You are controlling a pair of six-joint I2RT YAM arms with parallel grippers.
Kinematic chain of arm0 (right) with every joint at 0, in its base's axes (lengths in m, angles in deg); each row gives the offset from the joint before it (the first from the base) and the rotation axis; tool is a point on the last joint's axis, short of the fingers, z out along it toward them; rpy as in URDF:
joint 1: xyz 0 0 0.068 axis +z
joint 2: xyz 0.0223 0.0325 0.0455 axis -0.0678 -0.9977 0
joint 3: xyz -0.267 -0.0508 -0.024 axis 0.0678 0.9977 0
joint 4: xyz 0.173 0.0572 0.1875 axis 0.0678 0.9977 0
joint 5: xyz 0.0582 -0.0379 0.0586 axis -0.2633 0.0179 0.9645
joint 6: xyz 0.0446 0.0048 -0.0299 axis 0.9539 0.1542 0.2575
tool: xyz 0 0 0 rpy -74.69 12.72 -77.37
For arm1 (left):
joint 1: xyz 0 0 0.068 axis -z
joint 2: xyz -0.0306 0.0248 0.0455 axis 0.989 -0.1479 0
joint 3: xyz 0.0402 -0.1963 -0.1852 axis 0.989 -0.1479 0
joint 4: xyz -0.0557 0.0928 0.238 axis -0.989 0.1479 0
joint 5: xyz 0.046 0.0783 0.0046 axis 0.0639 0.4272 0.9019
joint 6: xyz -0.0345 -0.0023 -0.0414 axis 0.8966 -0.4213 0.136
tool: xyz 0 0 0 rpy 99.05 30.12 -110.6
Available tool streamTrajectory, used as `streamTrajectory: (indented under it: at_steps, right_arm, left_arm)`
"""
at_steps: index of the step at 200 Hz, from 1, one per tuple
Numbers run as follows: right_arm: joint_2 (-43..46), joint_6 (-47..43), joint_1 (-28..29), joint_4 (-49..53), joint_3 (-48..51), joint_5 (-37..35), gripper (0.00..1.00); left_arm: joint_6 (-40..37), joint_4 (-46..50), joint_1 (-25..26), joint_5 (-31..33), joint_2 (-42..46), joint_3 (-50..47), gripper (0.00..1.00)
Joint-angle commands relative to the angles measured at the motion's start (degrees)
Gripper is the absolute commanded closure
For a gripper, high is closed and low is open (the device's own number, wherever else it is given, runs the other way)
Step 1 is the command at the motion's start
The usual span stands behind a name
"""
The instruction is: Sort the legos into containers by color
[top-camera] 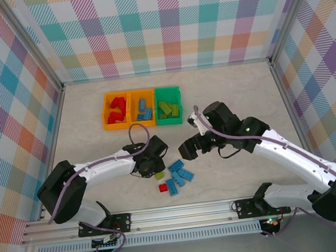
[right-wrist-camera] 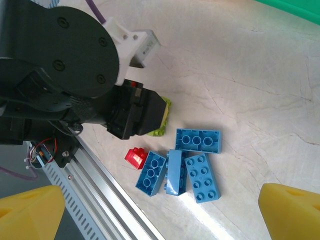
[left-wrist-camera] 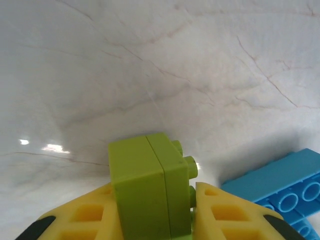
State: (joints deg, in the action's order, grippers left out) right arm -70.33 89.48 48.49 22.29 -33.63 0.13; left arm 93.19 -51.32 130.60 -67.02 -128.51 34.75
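My left gripper moves up and outward over the green bin, which stands outward with matching green bricks, next, to release the lime green brick.
My left gripper is shut on a lime green brick, its yellow fingers pressed against both sides. From above, that gripper is low over the table with the green brick at its tip. Beside it lie several light blue bricks and one red brick. My right gripper hovers open above this pile, and its wrist view shows the blue bricks and the red brick. At the back stand an orange bin with red bricks, an orange bin with blue ones and a green bin with green ones.
A metal rail runs along the near edge, close to the red brick. Checked walls enclose the table on three sides. A blue brick lies just right of the left fingers.
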Motion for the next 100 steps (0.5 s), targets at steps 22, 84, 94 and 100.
streamTrajectory:
  at_steps: [22, 84, 94, 100]
  right_arm:
    - [3.7, 3.7, 0.0, -5.4, 2.1, -1.3, 0.00]
    - [8.6, 8.2, 0.0, -6.5, 4.9, -6.9, 0.00]
    - [9.7, 9.1, 0.0, -6.5, 5.7, -7.5, 0.00]
    - [10.4, 9.4, 0.0, -6.4, 6.1, -7.8, 0.00]
  left_arm:
    - [-10.5, 2.9, 0.4, 15.0, 5.8, 11.4, 0.92]
    - [-25.2, -6.9, -6.7, 23.1, -13.8, 32.8, 0.92]
    - [-27.3, -7.5, -8.0, 22.1, -18.1, 37.4, 0.92]
    - [-28.5, -7.7, -8.7, 21.3, -20.8, 40.2, 0.92]
